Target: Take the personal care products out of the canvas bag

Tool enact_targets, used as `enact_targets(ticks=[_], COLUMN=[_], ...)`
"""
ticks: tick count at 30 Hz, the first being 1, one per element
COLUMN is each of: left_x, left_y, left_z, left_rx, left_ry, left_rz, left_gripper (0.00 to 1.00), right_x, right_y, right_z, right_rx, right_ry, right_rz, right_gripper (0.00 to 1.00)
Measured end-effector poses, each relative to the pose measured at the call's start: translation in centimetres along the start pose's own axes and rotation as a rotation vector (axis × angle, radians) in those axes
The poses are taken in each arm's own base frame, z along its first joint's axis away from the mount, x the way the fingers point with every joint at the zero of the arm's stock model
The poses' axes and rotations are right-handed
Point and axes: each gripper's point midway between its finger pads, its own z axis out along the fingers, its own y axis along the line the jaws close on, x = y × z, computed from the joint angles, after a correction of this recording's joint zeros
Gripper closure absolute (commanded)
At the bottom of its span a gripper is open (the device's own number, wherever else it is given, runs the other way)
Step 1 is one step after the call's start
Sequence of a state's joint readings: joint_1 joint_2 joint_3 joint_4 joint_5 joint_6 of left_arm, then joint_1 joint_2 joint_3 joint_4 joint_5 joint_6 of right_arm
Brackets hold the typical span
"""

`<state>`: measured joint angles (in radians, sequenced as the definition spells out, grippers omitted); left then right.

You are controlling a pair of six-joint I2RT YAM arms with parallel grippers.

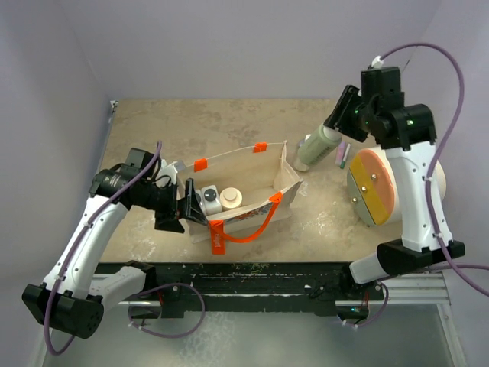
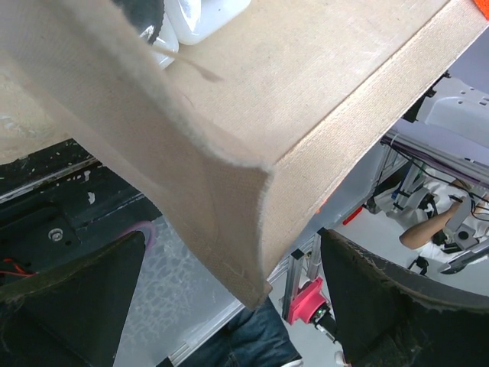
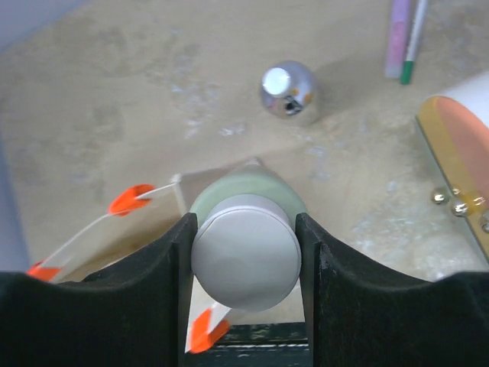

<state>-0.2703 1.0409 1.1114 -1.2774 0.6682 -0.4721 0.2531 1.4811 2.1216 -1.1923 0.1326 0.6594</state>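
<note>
My right gripper moves down toward the bare tabletop (image 1: 312, 180) beside the small silver object next to release the cream cap, as the green bottle hangs clear of the bag.
The canvas bag (image 1: 248, 215) lies open at mid-table, orange handles out. Inside its left end stand a white bottle with a dark grey cap (image 1: 208, 196) and one with a cream cap (image 1: 231, 200). My left gripper (image 1: 189, 203) is open at the bag's left end. In the left wrist view the bag's corner (image 2: 306, 115) hangs between its spread fingers (image 2: 233, 260), and white bottles (image 2: 202, 15) show at the top. My right gripper (image 1: 337, 127) is shut on the cap of a pale green bottle (image 1: 315, 147), tilted beside the bag's right end. It also shows in the right wrist view (image 3: 246, 225).
A big cream cylinder with an orange-yellow face (image 1: 370, 189) lies at the right, by the right arm. Pens (image 3: 403, 38) and a small silver object (image 3: 288, 89) lie on the table beyond the held bottle. The table's front edge is just below the bag.
</note>
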Motion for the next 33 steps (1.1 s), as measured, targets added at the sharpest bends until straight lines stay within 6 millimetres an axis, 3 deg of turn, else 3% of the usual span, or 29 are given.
enact_targets(ticks=[3, 8, 13, 17, 25, 33], left_x=[-0.1, -0.8, -2.0, -2.7, -3.2, -3.6], left_y=[-0.2, -0.5, -0.3, 0.0, 0.9, 1.4], left_z=[-0.4, -0.8, -1.3, -1.8, -2.6, -2.6], left_rx=[-0.009, -0.033, -0.075, -0.110, -0.178, -0.214], left_ry=[0.006, 0.004, -0.040, -0.086, -0.158, -0.172], left_rz=[0.007, 0.019, 0.047, 0.068, 0.083, 0.061], left_gripper=[0.01, 0.01, 0.01, 0.01, 0.01, 0.01], right_x=[2.1, 7.6, 11.5, 11.8, 9.9, 11.4], right_y=[-2.1, -6.0, -8.8, -9.3, -7.8, -8.3], right_z=[3.5, 9.6, 13.6, 15.4, 17.6, 20.4], right_rx=[0.082, 0.186, 0.218, 0.209, 0.156, 0.185], right_ry=[0.048, 0.169, 0.184, 0.135, 0.046, 0.117], right_rz=[-0.068, -0.177, -0.234, -0.261, -0.273, -0.307], right_gripper=[1.00, 1.00, 1.00, 1.00, 1.00, 1.00])
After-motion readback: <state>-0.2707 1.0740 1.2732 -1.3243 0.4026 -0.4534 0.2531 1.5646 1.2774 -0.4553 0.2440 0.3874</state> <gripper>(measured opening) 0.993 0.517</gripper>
